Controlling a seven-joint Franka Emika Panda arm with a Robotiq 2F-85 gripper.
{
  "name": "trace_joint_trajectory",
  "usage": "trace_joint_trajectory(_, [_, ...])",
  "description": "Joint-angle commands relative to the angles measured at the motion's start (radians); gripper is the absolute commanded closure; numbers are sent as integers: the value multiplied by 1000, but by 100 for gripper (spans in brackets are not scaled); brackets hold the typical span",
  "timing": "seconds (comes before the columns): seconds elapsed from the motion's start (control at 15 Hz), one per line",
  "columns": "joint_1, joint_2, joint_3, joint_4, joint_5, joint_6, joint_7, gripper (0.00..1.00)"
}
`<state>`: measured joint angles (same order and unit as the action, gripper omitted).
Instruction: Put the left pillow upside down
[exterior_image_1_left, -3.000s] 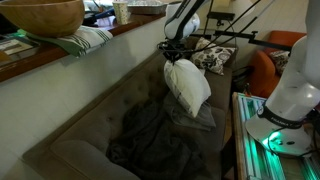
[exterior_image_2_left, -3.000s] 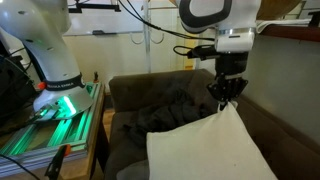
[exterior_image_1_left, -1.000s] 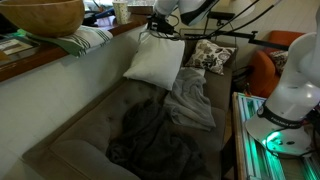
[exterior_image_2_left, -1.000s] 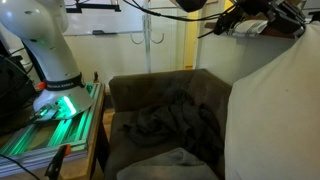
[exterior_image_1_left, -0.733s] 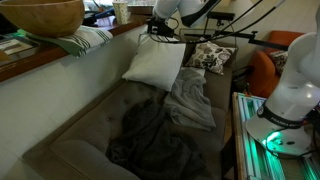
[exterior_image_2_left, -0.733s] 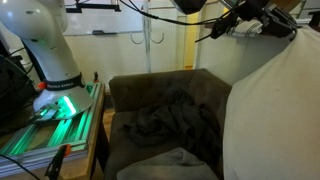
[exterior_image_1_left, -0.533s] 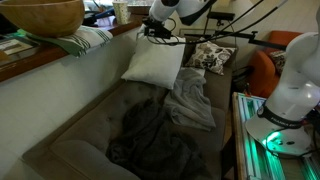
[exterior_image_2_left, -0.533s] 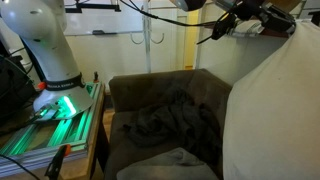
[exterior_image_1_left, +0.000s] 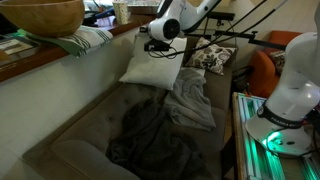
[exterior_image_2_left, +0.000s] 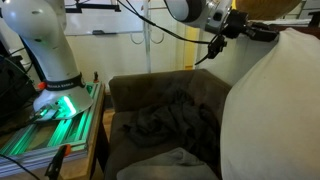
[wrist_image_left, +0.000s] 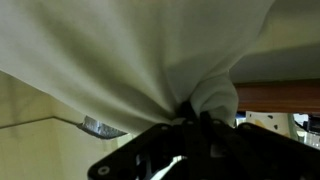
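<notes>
The white pillow (exterior_image_1_left: 152, 65) is leaning upright, so my gripper should go down and back toward the grey towel (exterior_image_1_left: 190, 99) below it on the seat and let go of the white pillow's corner.
The white pillow (exterior_image_1_left: 152, 65) leans against the sofa's backrest under the wooden ledge. In an exterior view it fills the right side (exterior_image_2_left: 270, 120). My gripper (exterior_image_1_left: 157, 45) is at the pillow's top edge, shut on a bunched corner of its fabric. In the wrist view the white fabric (wrist_image_left: 130, 60) fills the upper part of the picture, with wall and wooden ledge beside it, and a wad of it is pinched between the dark fingers (wrist_image_left: 200, 118).
A dark grey blanket (exterior_image_1_left: 150, 130) and a grey towel (exterior_image_1_left: 190, 100) lie on the sofa seat. A patterned cushion (exterior_image_1_left: 212, 56) sits at the far end. A wooden ledge (exterior_image_1_left: 60, 52) with a bowl runs behind. The robot base (exterior_image_1_left: 290, 100) stands beside the sofa.
The arm has swung up and over, with the gripper still shut. The pillow now leans against the backrest, still held.
</notes>
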<state>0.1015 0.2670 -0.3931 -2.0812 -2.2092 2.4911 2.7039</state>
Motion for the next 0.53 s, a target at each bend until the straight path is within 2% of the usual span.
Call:
trace_joint_trajectory(0.0, [-178,-33,168,-39,-51,137,65,99])
trace_joint_trajectory(0.13, [-244,-27,216,-25,-20,254,31,99])
trace_joint_trajectory(0.2, [-210,-14,164,-19,-21,322,55,99])
trace_joint_trajectory(0.47, [-260,6,165,-2,7,572,7,99])
